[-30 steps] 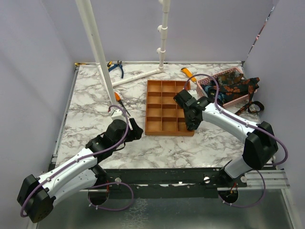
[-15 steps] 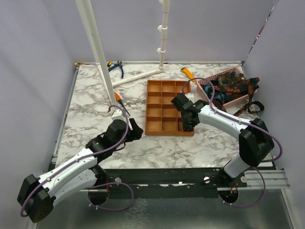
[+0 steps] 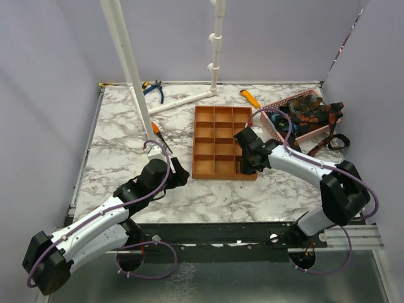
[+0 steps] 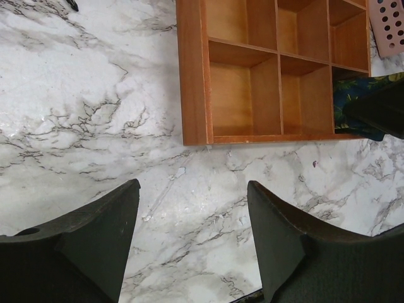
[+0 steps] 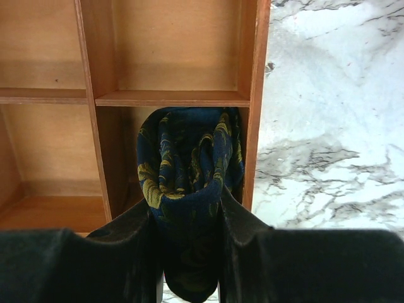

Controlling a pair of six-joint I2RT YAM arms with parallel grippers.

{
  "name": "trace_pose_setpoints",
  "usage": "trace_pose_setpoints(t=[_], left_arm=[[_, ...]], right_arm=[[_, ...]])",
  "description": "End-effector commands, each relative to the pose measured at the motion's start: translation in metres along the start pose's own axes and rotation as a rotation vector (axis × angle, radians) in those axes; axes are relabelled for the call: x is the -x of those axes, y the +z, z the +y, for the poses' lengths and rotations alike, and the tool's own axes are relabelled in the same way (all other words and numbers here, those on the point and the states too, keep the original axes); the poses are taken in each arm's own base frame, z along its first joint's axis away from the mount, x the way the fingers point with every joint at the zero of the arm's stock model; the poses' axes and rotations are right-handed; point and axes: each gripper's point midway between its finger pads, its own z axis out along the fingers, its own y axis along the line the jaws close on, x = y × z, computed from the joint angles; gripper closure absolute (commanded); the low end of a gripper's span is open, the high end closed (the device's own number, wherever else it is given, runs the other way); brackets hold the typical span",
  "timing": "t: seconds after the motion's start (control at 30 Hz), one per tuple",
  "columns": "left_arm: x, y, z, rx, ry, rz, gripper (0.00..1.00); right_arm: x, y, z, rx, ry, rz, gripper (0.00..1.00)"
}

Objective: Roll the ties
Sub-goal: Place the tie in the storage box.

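My right gripper shifts slightly toward the inner divider [image 3: 239, 167] next, since the roll sits close to the outside of the tray, and then opens.
My right gripper [image 5: 187, 218] is shut on a rolled navy tie with yellow-gold leaf print [image 5: 186, 164]. It holds the roll in the near right compartment of the orange tray [image 5: 257, 95]. In the top view the right gripper [image 3: 245, 163] is over the tray's near right corner [image 3: 218, 174]. In the left wrist view the roll [image 4: 347, 101] shows in that compartment. Several more ties [image 3: 309, 115] lie piled in and over the pink basket [image 3: 268, 117] at the back right. My left gripper [image 4: 192, 221] is open and empty over bare marble just in front of the tray [image 4: 192, 76].
White pipe stand [image 3: 126, 57] rises at the back left, a second pipe post [image 3: 216, 44] at the back middle. Blue-handled pliers [image 3: 153, 89] and orange-handled tools [image 3: 155, 129] [image 3: 250, 99] lie on the marble table [image 3: 126, 158]. A tie end loops on the table right of the basket [image 3: 338, 141].
My right gripper has moved slightly toward the near right corner of the tray and lowered with the rolled tie. The left arm has not moved.
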Motion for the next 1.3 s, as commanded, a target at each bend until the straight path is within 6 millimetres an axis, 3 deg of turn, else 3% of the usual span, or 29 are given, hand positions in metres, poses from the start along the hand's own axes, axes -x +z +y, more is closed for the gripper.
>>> trace_pose_setpoints(t=[0.0, 0.4, 0.67, 0.87, 1.07, 1.27], left_arm=[[-0.008, -0.001, 0.004, 0.006, -0.003, 0.029, 0.29], [-0.009, -0.001, 0.004, 0.006, -0.004, 0.034, 0.29], [-0.009, 0.0, 0.004, 0.008, -0.004, 0.034, 0.29], [-0.011, 0.002, 0.006, 0.019, 0.0, 0.041, 0.29], [-0.013, 0.003, 0.008, 0.028, 0.002, 0.051, 0.29], [-0.011, 0.003, 0.006, 0.027, 0.002, 0.049, 0.29]], right_arm=[[-0.011, 0.009, 0.026, 0.175, 0.095, 0.028, 1.0], [-0.025, 0.007, 0.051, 0.395, 0.185, 0.058, 1.0], [-0.04, 0.019, 0.03, 0.309, 0.188, 0.106, 0.99], [-0.03, 0.008, 0.013, 0.232, 0.174, 0.063, 0.63], [-0.025, -0.003, 0.004, 0.205, 0.16, 0.045, 0.47], [-0.019, -0.012, -0.002, 0.183, 0.158, 0.027, 0.37]])
